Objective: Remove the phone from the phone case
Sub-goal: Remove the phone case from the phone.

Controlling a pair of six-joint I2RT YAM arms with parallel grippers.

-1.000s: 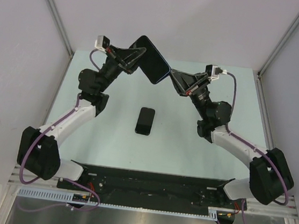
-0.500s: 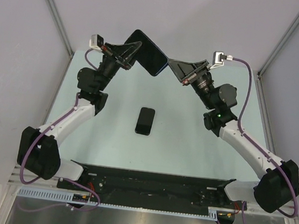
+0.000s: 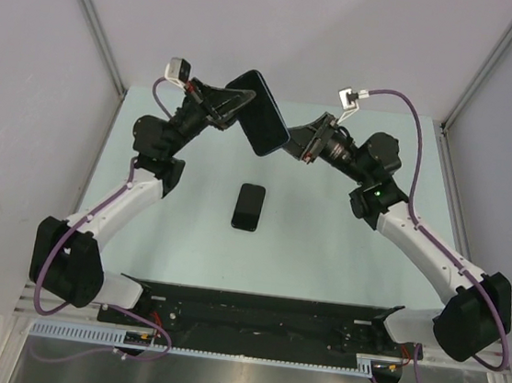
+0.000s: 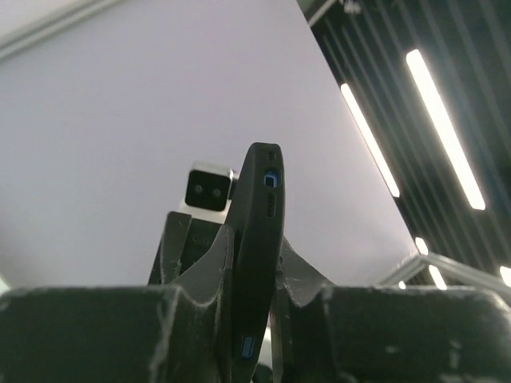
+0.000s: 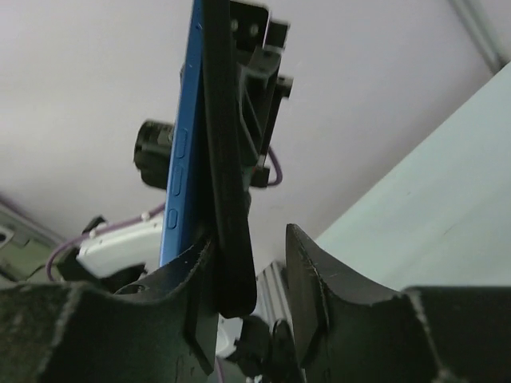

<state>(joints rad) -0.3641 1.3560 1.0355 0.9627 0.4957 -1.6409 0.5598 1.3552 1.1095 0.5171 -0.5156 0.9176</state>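
Next, my right gripper moves down and back with the raised phone case and closes onto the phone case's corner [image 3: 283,141] [image 5: 232,291] beside it, because that corner lies between its open fingers.
My left gripper [image 3: 231,106] is shut on the black phone case [image 3: 257,113] and holds it raised over the far side of the table. In the left wrist view the case [image 4: 257,215] stands edge-on, pinched between my left gripper's [image 4: 254,263] fingers, with blue showing through its cutouts. A blue-sided phone [image 5: 180,175] sits in the case [image 5: 227,159]. My right gripper [image 3: 296,145] is open at the case's lower right corner. In the right wrist view that corner lies between my right gripper's [image 5: 254,255] fingers, against the left one, with a gap to the other.
A slim phone with a glossy black screen [image 3: 249,206] lies face up at the middle of the pale green table [image 3: 324,245]; its back is hidden. Grey walls and frame posts close in the far side. The right wrist camera [image 4: 209,186] shows behind the case.
My right gripper has dropped and turned, moving in onto the case's lower corner. My left gripper has swung the cased phone slightly right and down.
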